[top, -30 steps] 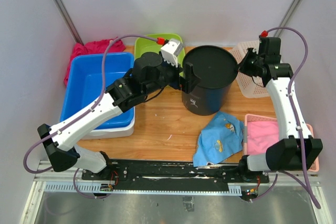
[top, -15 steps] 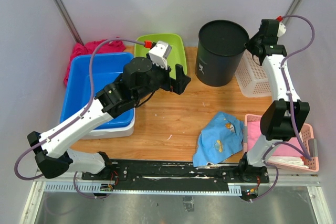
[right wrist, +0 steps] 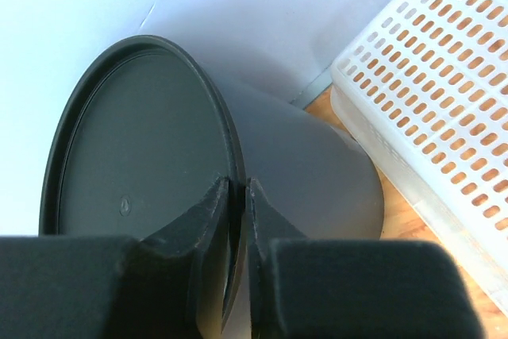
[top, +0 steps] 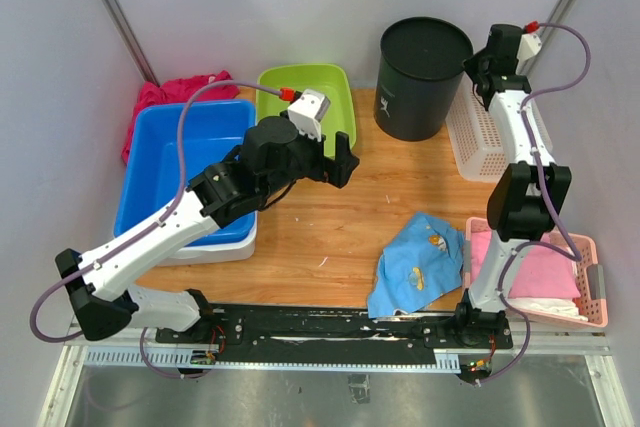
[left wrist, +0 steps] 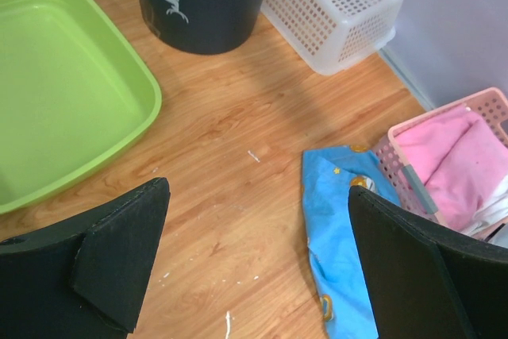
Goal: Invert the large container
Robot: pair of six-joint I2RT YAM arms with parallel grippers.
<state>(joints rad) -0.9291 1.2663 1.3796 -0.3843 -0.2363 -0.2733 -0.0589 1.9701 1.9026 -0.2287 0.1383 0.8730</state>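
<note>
I should next bring my left gripper down and to its left in the wrist view to the green tray's near corner (left wrist: 155, 106), where bare wood leaves finger room.
The large black container (top: 420, 77) stands upside down at the back of the table, its flat base facing up. My right gripper (top: 474, 69) is shut on the rim of that base at its right side; in the right wrist view the fingers (right wrist: 236, 196) pinch the thin rim of the container (right wrist: 143, 140). My left gripper (top: 342, 159) is open and empty over the table's middle, well left of and nearer than the container. In the left wrist view its wide-apart fingers (left wrist: 119, 252) frame bare wood, with the container (left wrist: 202, 1) at the top.
A green tray (top: 305, 102) and a blue bin (top: 185, 172) stand at the left, with a red cloth (top: 165, 95) behind. A white basket (top: 480, 137) is right of the container. A blue cloth (top: 420, 262) and a pink basket (top: 540, 272) lie at the front right.
The container has been carried from the table's middle to the back and now stands on its mouth. My left gripper stayed open and drew back a little to the left.
</note>
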